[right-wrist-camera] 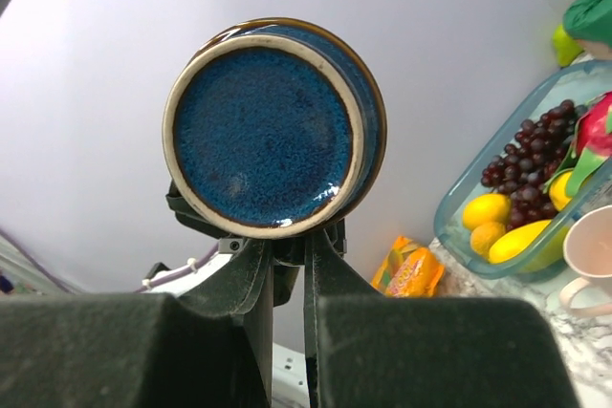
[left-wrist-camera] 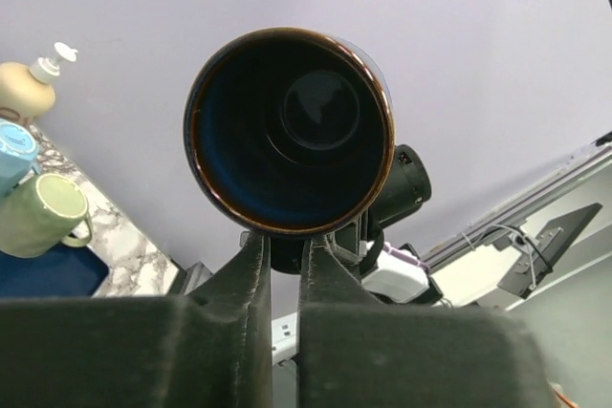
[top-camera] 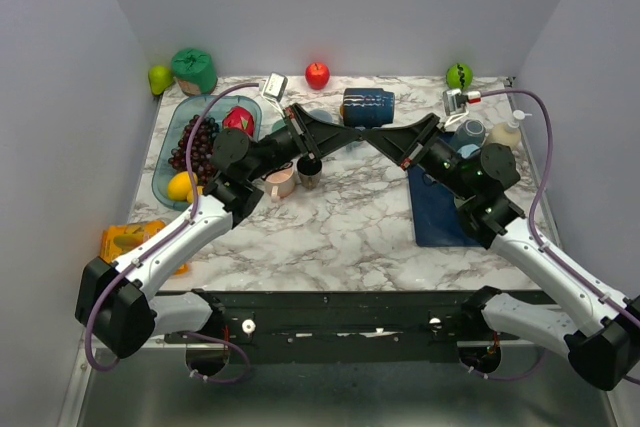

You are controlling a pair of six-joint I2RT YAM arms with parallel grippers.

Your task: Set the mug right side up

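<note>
My left gripper will tip downward and lower the mug to let go of it on the bare tabletop [top-camera: 339, 167] beside the small dark cup, because the mug's opening faces sideways.
The blue glazed mug [top-camera: 367, 107] is held on its side in the air above the back of the table. The left wrist view looks into its dark opening [left-wrist-camera: 287, 131]. The right wrist view shows its speckled blue base [right-wrist-camera: 263, 131]. My left gripper [top-camera: 352, 134] comes in from the left and my right gripper [top-camera: 380, 137] from the right, meeting under the mug. In both wrist views the fingers [left-wrist-camera: 282, 241] [right-wrist-camera: 289, 241] are nearly closed on a dark part at the mug's lower edge, apparently its handle.
A pink mug [top-camera: 281, 181] and a small dark cup [top-camera: 310, 169] stand below the left arm. A fruit tray [top-camera: 192, 107] sits at left, an orange snack bag [top-camera: 130, 242] at the near left, and a blue mat [top-camera: 440, 212] with mugs at right. A red apple [top-camera: 317, 74] lies at the back.
</note>
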